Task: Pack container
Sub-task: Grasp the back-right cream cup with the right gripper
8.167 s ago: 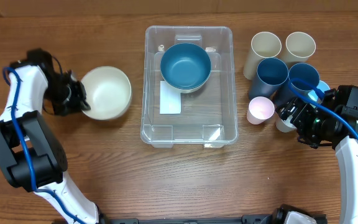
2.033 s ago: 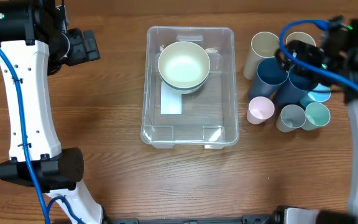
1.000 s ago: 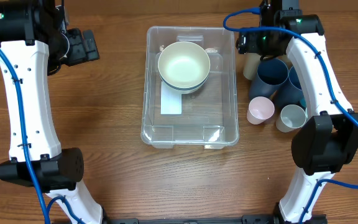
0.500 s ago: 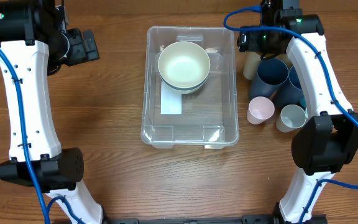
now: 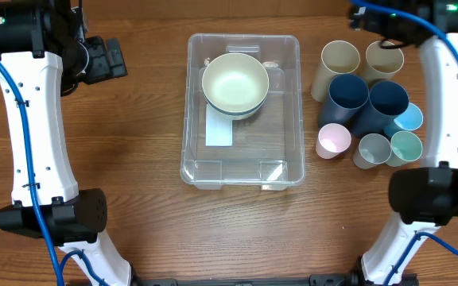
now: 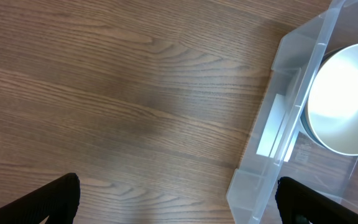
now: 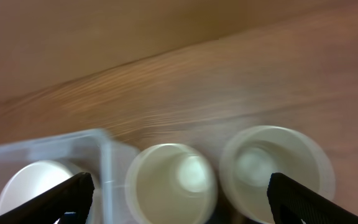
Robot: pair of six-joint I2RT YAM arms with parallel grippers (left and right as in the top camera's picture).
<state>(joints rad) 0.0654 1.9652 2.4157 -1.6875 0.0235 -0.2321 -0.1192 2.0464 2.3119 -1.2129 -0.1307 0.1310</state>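
My right gripper shifts right in the overhead view and lowers to the outer rim of the cream cup farther from the container next, where empty wood leaves room.
The clear container stands mid-table with a white label on its floor. In its far half a cream bowl rests in a blue bowl. My left gripper hovers open over bare wood left of the container. In the left wrist view, the left gripper has nothing between its fingers, and the container wall and cream bowl lie to the right. My right gripper hangs open high at the back right. The blurred right wrist view shows the right gripper above two cream cups.
Right of the container stand several cups: two cream cups, two dark blue cups, a pink cup, a light blue cup and two grey-green cups. The container corner shows in the right wrist view.
My right arm has moved back, from over the right-hand cups to above the cream cups, uncovering all the cups. Its jaws have narrowed a little. The left arm has risen and opened its gripper.
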